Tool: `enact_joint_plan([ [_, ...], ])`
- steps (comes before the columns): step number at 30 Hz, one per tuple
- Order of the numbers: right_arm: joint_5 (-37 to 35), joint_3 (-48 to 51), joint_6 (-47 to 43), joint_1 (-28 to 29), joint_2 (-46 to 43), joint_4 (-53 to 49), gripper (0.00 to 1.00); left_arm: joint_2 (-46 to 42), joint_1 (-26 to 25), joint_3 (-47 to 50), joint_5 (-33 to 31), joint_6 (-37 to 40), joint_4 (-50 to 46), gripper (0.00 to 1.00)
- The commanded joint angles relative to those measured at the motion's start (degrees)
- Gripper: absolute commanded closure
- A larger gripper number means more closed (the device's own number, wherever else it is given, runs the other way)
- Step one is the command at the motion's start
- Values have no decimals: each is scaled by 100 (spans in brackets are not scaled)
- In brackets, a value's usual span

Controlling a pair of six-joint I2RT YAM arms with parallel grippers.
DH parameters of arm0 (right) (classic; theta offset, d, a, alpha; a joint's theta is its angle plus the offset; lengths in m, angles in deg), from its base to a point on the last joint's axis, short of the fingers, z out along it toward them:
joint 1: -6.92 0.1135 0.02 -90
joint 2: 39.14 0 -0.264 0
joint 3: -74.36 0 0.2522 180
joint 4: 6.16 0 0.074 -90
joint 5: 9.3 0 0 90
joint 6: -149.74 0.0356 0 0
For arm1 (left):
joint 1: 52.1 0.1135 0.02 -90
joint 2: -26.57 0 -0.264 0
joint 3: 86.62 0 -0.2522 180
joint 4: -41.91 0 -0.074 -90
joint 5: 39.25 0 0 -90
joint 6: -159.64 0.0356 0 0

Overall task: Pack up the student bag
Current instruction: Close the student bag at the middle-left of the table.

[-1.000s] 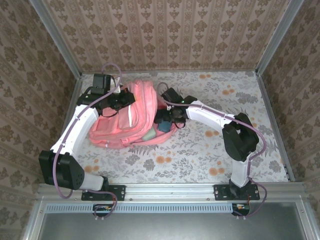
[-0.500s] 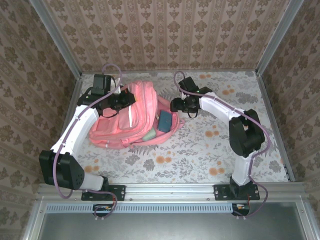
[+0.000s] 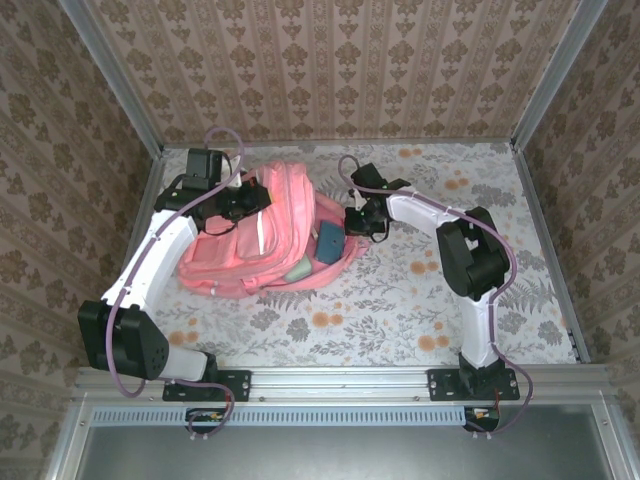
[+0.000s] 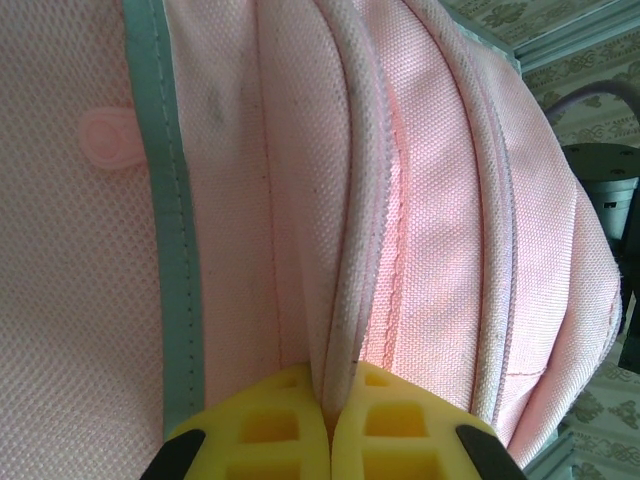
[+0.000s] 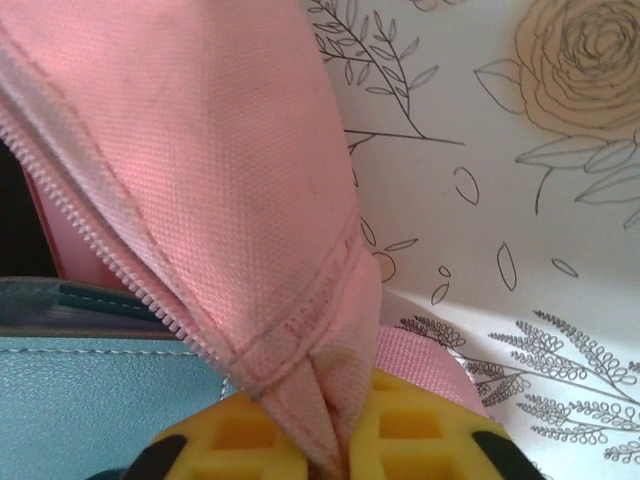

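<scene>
My left gripper draws the seam fold toward the teal book point(image 3: 329, 240) next and releases it, as the book still shows in the opening between my left and right grippers.
The pink student bag point(image 3: 262, 240) lies on the floral table, its main opening facing right. A teal book point(image 3: 329, 240) and a pale green item point(image 3: 297, 270) sit in the opening. My left gripper point(image 3: 240, 203) is shut on a piped seam fold of the bag point(image 4: 345, 300) at its top left. My right gripper point(image 3: 357, 220) is shut on the pink flap by the zipper point(image 5: 300, 330) at the bag's right edge. The teal book point(image 5: 100, 400) lies just left of the right fingers point(image 5: 420, 430).
The floral table surface point(image 3: 440, 290) stretches to the right and front of the bag. Patterned walls enclose the back and sides. A metal rail point(image 3: 340, 378) runs along the near edge by the arm bases.
My right gripper left the bag's opening, moved right and down, then closed on the bag's right flap. The teal book now lies uncovered in the opening. The left arm stayed put.
</scene>
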Motion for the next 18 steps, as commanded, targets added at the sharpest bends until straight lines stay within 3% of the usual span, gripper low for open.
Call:
enact_joint_plan([
  [1, -223, 276, 53, -36, -548, 62, 87, 50, -170, -66, 67, 34, 326, 100],
  [2, -238, 353, 60, -86, -638, 71, 73, 123, -227, -71, 51, -14, 395, 100],
  [3, -254, 436, 80, -130, -754, 91, 50, 205, -316, -85, 10, -53, 445, 100],
  [5, -285, 584, 120, -215, -971, 99, 32, 382, -441, -121, -128, -129, 546, 100],
  [10, -506, 1041, 219, -259, -1738, 327, 23, 921, -641, -343, -310, -240, 669, 100],
  [15, -499, 1576, 474, -185, -2457, 464, 23, 1199, -645, -667, -281, -216, 490, 50],
  [18, -497, 1838, 625, -12, -2707, 516, 23, 1031, -614, -660, -436, -140, 293, 36],
])
